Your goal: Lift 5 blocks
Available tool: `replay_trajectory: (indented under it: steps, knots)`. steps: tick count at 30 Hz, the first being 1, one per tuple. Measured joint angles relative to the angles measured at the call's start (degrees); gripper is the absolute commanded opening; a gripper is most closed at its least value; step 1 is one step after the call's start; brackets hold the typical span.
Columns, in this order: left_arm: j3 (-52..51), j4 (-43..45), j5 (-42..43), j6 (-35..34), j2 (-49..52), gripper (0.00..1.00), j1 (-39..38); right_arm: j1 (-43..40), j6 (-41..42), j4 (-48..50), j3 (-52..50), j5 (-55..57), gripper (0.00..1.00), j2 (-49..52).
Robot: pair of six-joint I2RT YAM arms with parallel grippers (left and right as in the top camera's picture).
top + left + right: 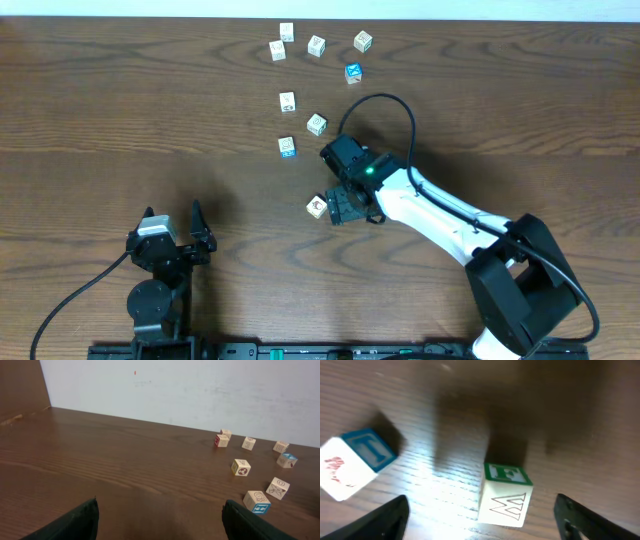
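Observation:
My right gripper is at the ungripped W block and next needs to rise off it, go outward, turn and lower over the slanted cream block beside the light-blue-edged one.
A cream block (505,496) with a W on its top and a green-edged side stands on the table between the wide-apart fingers of my right gripper (485,522), touching neither. It is hidden under that gripper (352,208) in the overhead view. Just left of it lies a block with a red-brown mark (317,206), also showing a blue-edged face (355,462). A bright blue block (353,72) and several cream ones, such as a light-blue-edged block (287,146), lie farther back. My left gripper (173,222) rests open and empty near the front left (160,525).
The wooden table (120,110) runs to a pale wall (175,390) at the back. The right arm (450,215) slants from the front right toward the middle. The far blocks (241,467) sit right of the left gripper's line of sight.

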Motion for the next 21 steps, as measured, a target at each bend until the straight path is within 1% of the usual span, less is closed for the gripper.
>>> replay_trajectory:
  steps: [2,4,6,8,11,16,19,21]
  knots:
    - [0.0,0.0,0.0,0.0,0.0,0.79,0.0,-0.3,-2.2,0.9,2.3,-0.6,0.89,0.0]
    - [0.0,0.0,0.0,0.0,0.0,0.79,0.0,-1.1,-4.8,1.8,5.3,-1.5,0.91,0.0]
    - [0.0,0.0,0.0,0.0,0.0,0.79,0.0,-2.7,-7.2,2.7,8.8,-2.7,0.96,0.0]
    - [0.0,0.0,0.0,0.0,0.0,0.79,0.0,-4.4,-9.6,3.9,11.9,-3.5,0.98,0.1]
    - [0.0,0.0,0.0,0.0,0.0,0.79,0.0,-6.5,-13.3,5.5,16.5,-4.0,0.97,1.3]
    - [0.0,0.0,0.0,0.0,0.0,0.79,0.0,-8.0,-20.4,6.4,25.6,-5.7,0.97,9.4]
    - [0.0,0.0,0.0,0.0,0.0,0.79,0.0,-7.9,-24.0,5.2,31.4,-6.4,0.92,16.8]
    - [0.0,0.0,0.0,0.0,0.0,0.79,0.0,-7.9,-25.0,3.9,34.4,-6.7,0.95,21.2]
